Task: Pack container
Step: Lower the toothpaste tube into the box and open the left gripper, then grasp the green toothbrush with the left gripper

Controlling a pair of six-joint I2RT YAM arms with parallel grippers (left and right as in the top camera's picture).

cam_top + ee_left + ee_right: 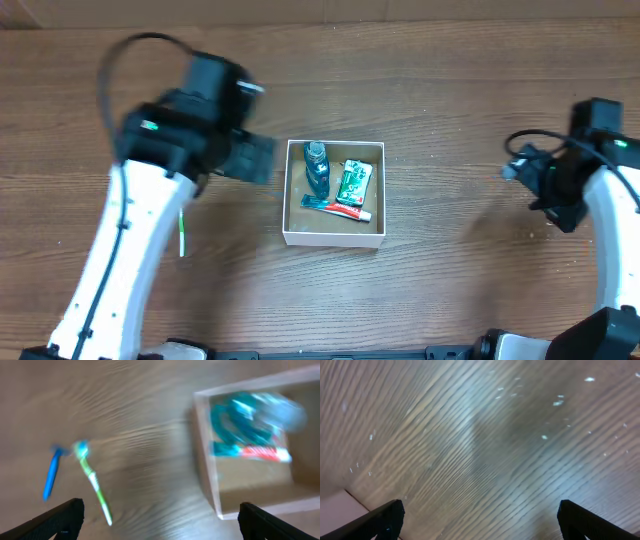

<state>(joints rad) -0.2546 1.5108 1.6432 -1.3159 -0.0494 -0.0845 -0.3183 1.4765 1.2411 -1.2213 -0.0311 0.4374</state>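
The green toothbrush still lies unpacked. My left gripper will next move away from the container [334, 237] and down onto the toothbrush's handle.
The container [334, 237] is a shallow white-walled box with a brown floor at the table's middle. It holds a blue bottle [317, 168], a green packet [353, 182] and a toothpaste tube [338, 208]. The left wrist view shows it blurred at the right [207, 460]. A green toothbrush [93, 481] and a blue item [50, 473] lie on the wood to its left; the toothbrush also shows overhead [182, 232]. My left gripper [160, 525] is open and empty above the wood between toothbrush and container. My right gripper [480, 522] is open and empty over bare wood, far right of the container.
The table is brown wood grain. The left arm [120, 260] covers part of the table left of the container. The right arm [600, 200] stands at the far right edge. A pale corner [340, 510] shows at the lower left of the right wrist view.
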